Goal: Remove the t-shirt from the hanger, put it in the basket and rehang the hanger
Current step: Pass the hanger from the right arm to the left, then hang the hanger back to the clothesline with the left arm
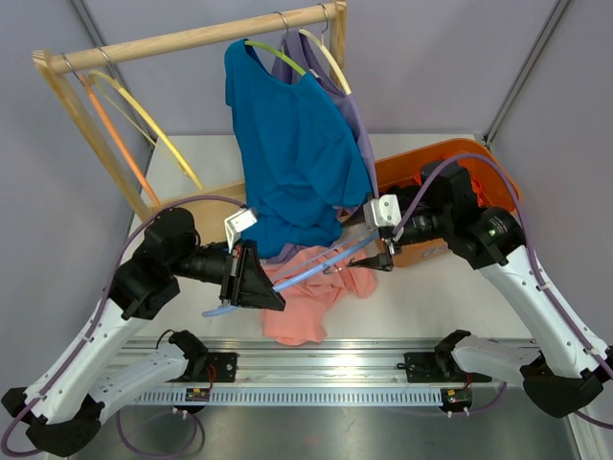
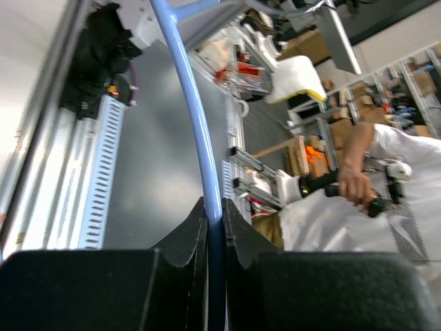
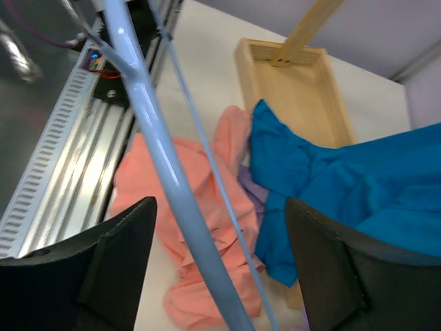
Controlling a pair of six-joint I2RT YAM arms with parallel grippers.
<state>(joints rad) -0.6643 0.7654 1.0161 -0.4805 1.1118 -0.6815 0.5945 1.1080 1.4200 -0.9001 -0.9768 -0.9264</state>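
Note:
I should raise my left gripper, turn it outward and release the bare hanger at the bar's free part (image 1: 144, 42), because that part is above and outward of my left gripper.
A light-blue hanger (image 1: 316, 268) is held level over the table between my two arms, with no garment on it. My left gripper (image 1: 273, 292) is shut on one end of it; in the left wrist view the blue bar (image 2: 196, 117) runs up from between the closed fingers of that gripper (image 2: 214, 214). My right gripper (image 1: 383, 259) stands open around the other end, and the bar (image 3: 162, 172) passes between its spread fingers without touching them. A pink t-shirt (image 1: 306, 307) lies crumpled on the table under the hanger, also visible below the right gripper (image 3: 220, 207).
A wooden rail (image 1: 192, 38) at the back carries a teal t-shirt (image 1: 297, 153) and a purple garment (image 1: 354, 115) on hangers, plus bare yellow and orange hangers (image 1: 144, 125). An orange bin (image 1: 431, 172) sits behind the right arm. A wooden tray (image 3: 296, 83) lies beside the teal shirt.

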